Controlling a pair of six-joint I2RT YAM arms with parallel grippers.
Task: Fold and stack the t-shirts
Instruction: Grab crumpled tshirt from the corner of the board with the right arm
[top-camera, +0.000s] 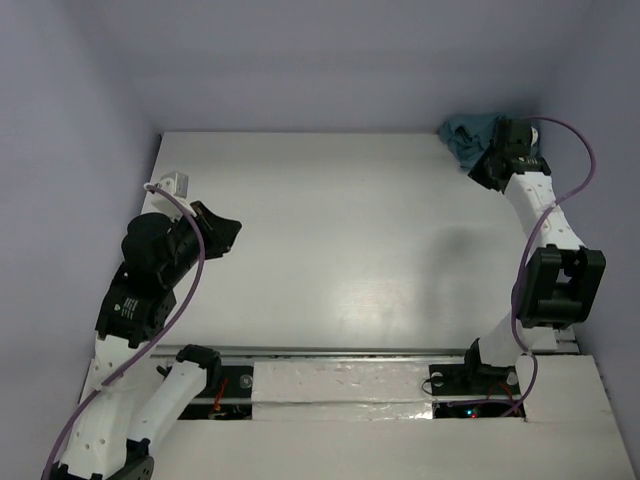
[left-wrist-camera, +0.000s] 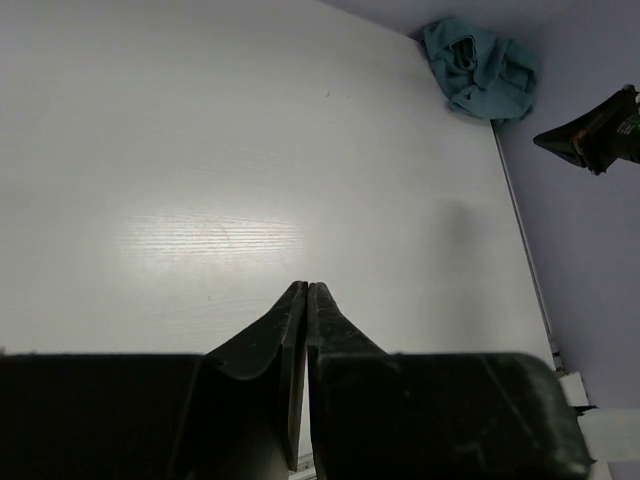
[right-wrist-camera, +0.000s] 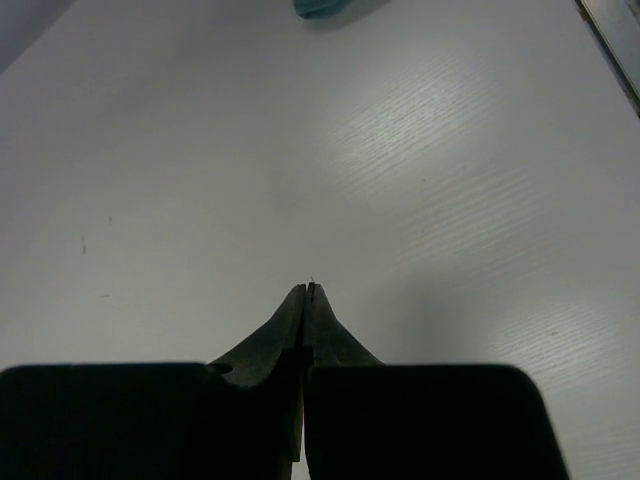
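Note:
Next, my raised right gripper opens first, then moves outward and down to the crumpled t-shirt to get onto the heap's near edge.
One t-shirt, teal-blue, lies crumpled in the table's far right corner. In the left wrist view the t-shirt is a bunched heap at the top right, and only an edge of the t-shirt shows at the top of the right wrist view. My right gripper hangs just right of the heap, raised off the table, jaws shut and empty. My left gripper is far off at the left side, also shut on nothing. Neither gripper touches the cloth.
The white table is boxed in by lilac walls at the back and both sides. A metal rail runs along the near edge by the arm bases. The right arm's purple cable loops over the far right corner.

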